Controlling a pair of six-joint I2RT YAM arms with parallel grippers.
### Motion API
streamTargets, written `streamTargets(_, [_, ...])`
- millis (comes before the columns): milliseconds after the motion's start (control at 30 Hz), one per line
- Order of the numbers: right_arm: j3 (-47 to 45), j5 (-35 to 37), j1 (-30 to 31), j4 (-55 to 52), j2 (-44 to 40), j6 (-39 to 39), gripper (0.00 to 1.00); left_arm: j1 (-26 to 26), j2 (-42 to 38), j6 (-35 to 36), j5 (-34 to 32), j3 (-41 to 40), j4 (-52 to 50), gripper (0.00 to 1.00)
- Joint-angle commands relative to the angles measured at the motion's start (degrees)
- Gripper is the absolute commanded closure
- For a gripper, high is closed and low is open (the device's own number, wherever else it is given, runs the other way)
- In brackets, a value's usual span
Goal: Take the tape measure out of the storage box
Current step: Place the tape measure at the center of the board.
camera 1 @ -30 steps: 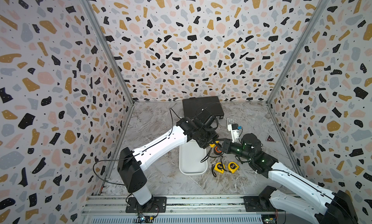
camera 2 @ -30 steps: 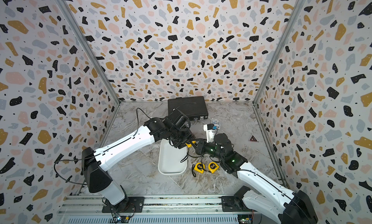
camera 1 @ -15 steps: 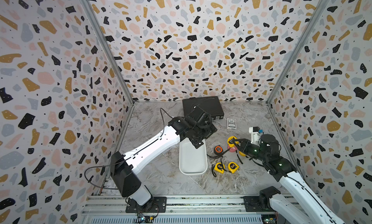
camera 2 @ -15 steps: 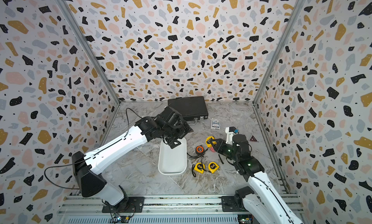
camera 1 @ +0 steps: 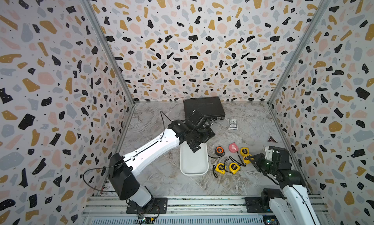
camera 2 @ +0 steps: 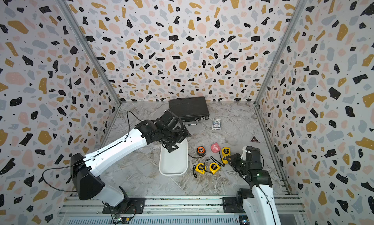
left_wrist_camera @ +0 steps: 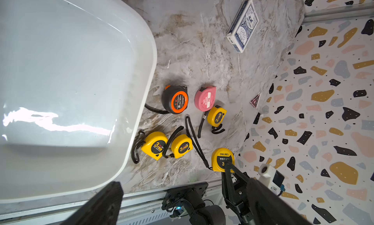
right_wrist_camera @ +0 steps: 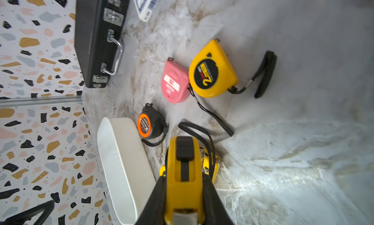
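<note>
Next, my right gripper will draw back, lower and release its tape measure on bare marble beside the near yellow ones, since that lies below and back of the gripper.
The storage box (camera 1: 193, 172) (camera 2: 172, 172), a shallow white tub, lies mid-table, and its inside (left_wrist_camera: 60, 72) shows empty. My left gripper (camera 1: 202, 141) (camera 2: 179, 142) (left_wrist_camera: 182, 207) hangs open over the box's far end with nothing between its fingers. To the right of the box, my right gripper (camera 1: 252, 159) (camera 2: 229, 160) (right_wrist_camera: 183, 193) is shut on a yellow tape measure (camera 1: 247, 158) (left_wrist_camera: 221, 158) (right_wrist_camera: 184, 173), low over the table. Several other tape measures lie loose between the box and that gripper: a black-and-orange one (camera 1: 219, 150), a pink one (camera 1: 233, 148) and yellow ones (camera 1: 220, 168).
A black ribbed briefcase (camera 1: 203, 108) lies shut at the back wall, behind my left wrist. A blue card deck (camera 1: 232, 123) sits to its right, and a small red triangle (camera 1: 271, 139) lies by the right wall. Black wrist straps trail from the loose tape measures.
A second ago both grippers met beside the box. My left gripper has since opened and drawn back over the box's far end. The right arm has swung right with the yellow tape measure.
</note>
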Motion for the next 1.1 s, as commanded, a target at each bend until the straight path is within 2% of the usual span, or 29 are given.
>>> streamTargets(0, [-2.1,-1.55,-0.7,-2.16,-0.18,-0.42,1.0,0.49,-2.76,1.0,0.4,-1.82,0.38,0.0])
streamTargets(267, [-8.45,-2.88,-1.06,1.15,-0.19,0.75,1.0,1.14,-4.69,0.69,0.31,-5.72,1.89,0.0])
streamTargets(533, [-11.01,-3.54,-1.07,1.57,-0.3,1.4,0.98,1.26,-5.38,0.84,0.09,-7.03,2.15,0.0])
streamTargets(600, [-11.19,-3.93,-1.07,1.34,-0.41,1.6,0.92,1.25,-5.56,0.74,0.01,-7.3,2.25,0.0])
streamTargets(667, [-10.85,-4.03,-1.12,0.38,-0.41,1.44,0.77,1.26,-5.75,0.75,-0.09,-7.43,2.27,0.0])
streamTargets(767, [-9.85,-3.57,-1.07,-1.76,-0.54,0.53,0.63,1.25,-6.09,0.58,-0.28,-7.66,2.15,0.0])
streamTargets(1067, [-6.08,-1.6,-0.99,-8.33,-0.7,-2.33,0.45,1.24,-7.58,0.19,-1.26,-8.2,1.72,0.0])
